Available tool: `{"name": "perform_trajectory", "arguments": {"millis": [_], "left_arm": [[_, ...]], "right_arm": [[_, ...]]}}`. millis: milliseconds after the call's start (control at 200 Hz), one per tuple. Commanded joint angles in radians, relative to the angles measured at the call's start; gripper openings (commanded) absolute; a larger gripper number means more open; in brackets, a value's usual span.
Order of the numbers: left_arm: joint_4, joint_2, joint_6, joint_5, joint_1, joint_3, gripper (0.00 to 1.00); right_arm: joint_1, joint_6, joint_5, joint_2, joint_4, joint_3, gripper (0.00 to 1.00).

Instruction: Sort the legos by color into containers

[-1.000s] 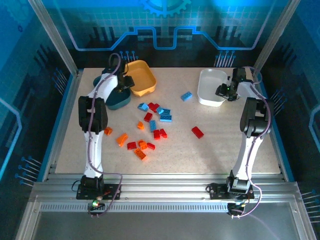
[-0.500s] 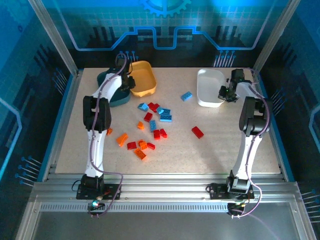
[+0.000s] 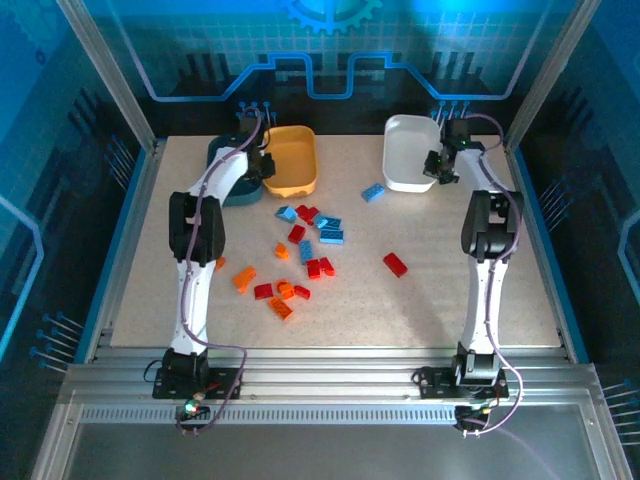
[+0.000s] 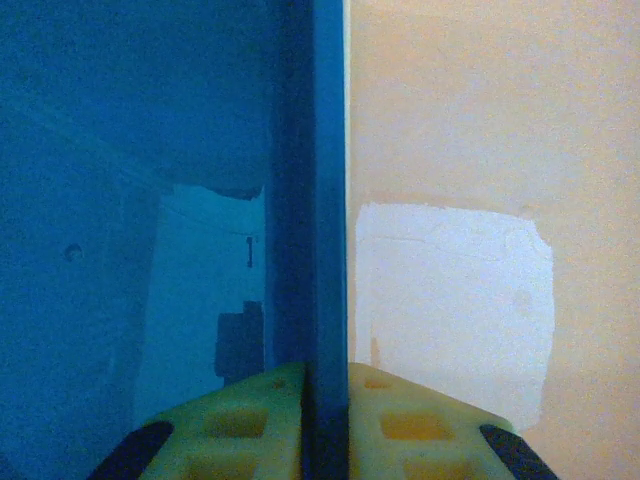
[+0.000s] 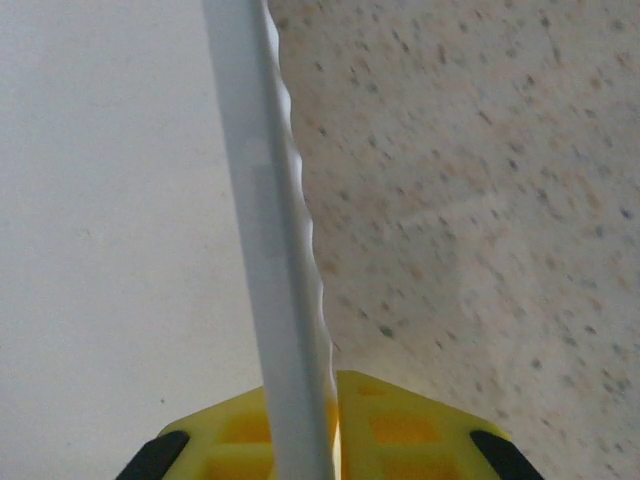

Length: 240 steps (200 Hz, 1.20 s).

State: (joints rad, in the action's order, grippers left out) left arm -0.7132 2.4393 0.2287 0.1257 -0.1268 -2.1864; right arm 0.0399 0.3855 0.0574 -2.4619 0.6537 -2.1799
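Note:
Next, the right gripper slides the white container toward the yellow-orange container, which stands past the white one from the gripper, closing the bare gap before release.
Red, orange and light blue legos lie scattered mid-table, with a stray blue one and a red one apart from them. At the back left, my left gripper is shut on the dark teal container, whose wall runs between the jaws of the left gripper. The yellow-orange container sits against it on the right. At the back right, my right gripper is shut on the white container; its thin wall is pinched in the right gripper.
The speckled table has open room on its right half and along the near edge. A lone orange lego lies beside the left arm's upright link. Metal frame posts and blue walls close in the sides and back.
Both grippers have closed on container walls. The white container slid back and to the left, and the teal container moved toward the back edge, with the yellow-orange one shifting slightly right.

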Motion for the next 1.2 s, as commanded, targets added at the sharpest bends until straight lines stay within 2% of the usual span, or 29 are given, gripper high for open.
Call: {"name": "perform_trajectory", "arguments": {"millis": [0, 110, 305, 575, 840, 1196], "left_arm": [[-0.007, -0.021, -0.017, -0.043, -0.007, 0.002, 0.17], [-0.003, -0.036, -0.011, -0.054, -0.007, 0.019, 0.16], [-0.002, -0.045, 0.002, -0.077, -0.022, 0.031, 0.16], [0.015, -0.080, 0.043, -0.088, -0.058, 0.100, 0.14], [0.087, -0.135, 0.052, -0.107, -0.082, 0.219, 0.12], [0.077, -0.115, 0.045, -0.126, -0.096, 0.174, 0.16]], "right_arm": [[-0.041, 0.017, 0.033, -0.110, 0.187, -0.237, 0.00], [-0.076, 0.015, 0.060, -0.202, 0.277, -0.387, 0.00], [-0.118, 0.016, 0.048, -0.197, 0.294, -0.363, 0.00], [-0.204, 0.005, 0.057, -0.056, 0.217, -0.107, 0.00], [-0.234, 0.103, 0.061, 0.096, 0.082, 0.157, 0.00], [-0.253, 0.146, 0.023, 0.108, 0.052, 0.190, 0.00]]}}
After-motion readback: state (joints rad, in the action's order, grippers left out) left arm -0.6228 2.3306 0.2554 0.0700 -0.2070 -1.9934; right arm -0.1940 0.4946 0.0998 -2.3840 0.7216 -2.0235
